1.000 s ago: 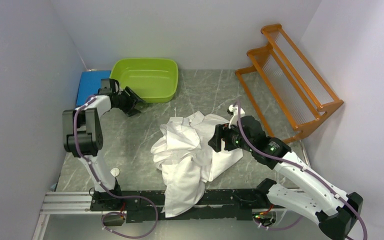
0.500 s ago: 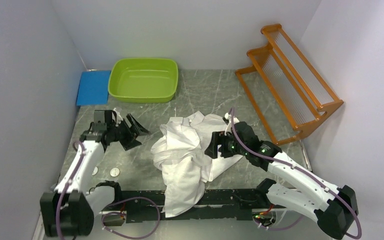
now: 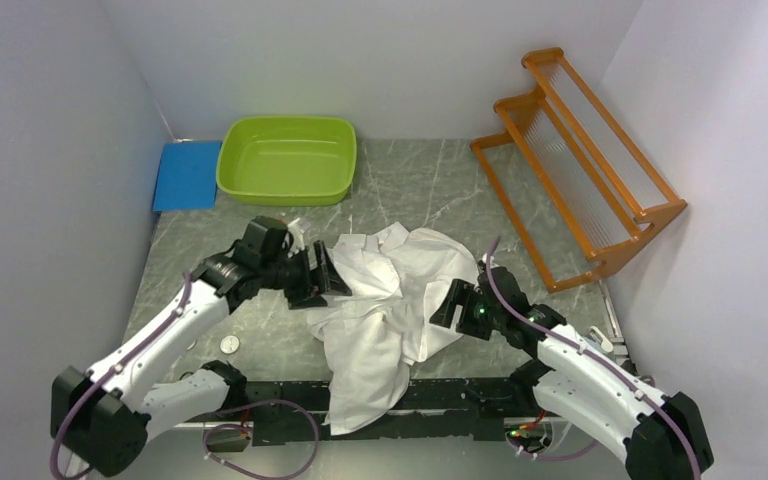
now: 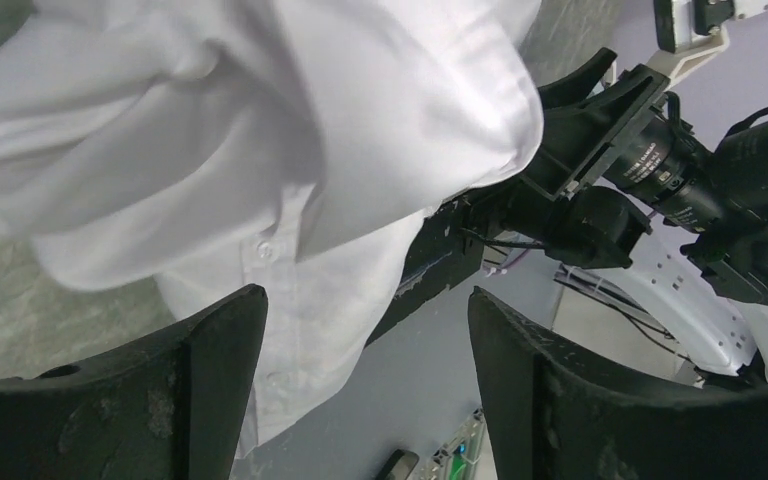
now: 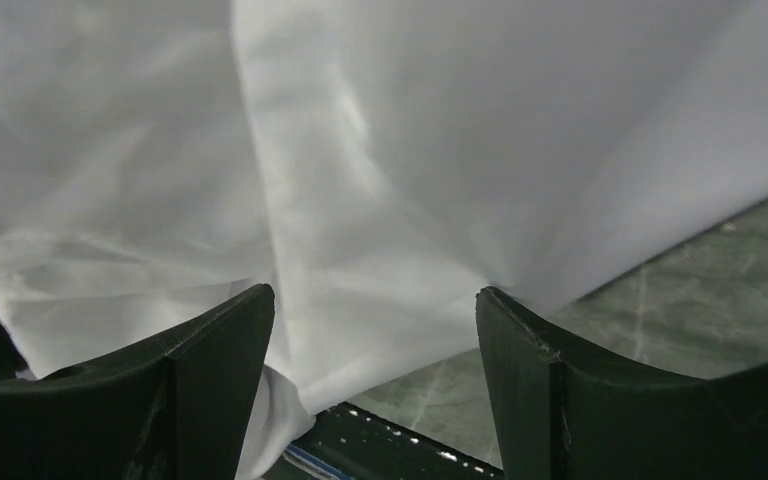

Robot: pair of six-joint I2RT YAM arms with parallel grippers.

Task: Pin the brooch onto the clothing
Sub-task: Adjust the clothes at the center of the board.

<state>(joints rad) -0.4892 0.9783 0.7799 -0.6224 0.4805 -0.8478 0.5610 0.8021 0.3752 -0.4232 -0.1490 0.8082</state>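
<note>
The fold at the shirt's near edge (image 3: 435, 339) (image 5: 380, 338) is already showing between the open fingers of my right gripper. My right gripper will go down slightly onto that fold next.
The clothing, a crumpled white shirt (image 3: 380, 300), lies in a heap mid-table, and its lower part hangs over the front rail. My left gripper (image 3: 325, 275) is open at the shirt's left edge; the left wrist view has the buttoned white fabric (image 4: 260, 150) just ahead of the open left gripper (image 4: 365, 295), with nothing between its fingers. At the heap's right edge my right gripper (image 3: 450, 300) is open too; the right wrist view shows folds of shirt (image 5: 380, 150) ahead of the empty right gripper (image 5: 375, 290). The brooch looks to be the small round silver disc (image 3: 228, 343) on the table at the near left.
A green plastic basin (image 3: 285, 160) and a blue pad (image 3: 185, 172) sit at the back left. An orange wooden rack (image 3: 580, 160) stands along the right wall. The black front rail (image 3: 440, 400) runs along the near edge between the arm bases.
My left arm swung from beside the green basin toward the near right to the shirt's left edge, its jaws widening. My right gripper drew back a little toward the near right.
</note>
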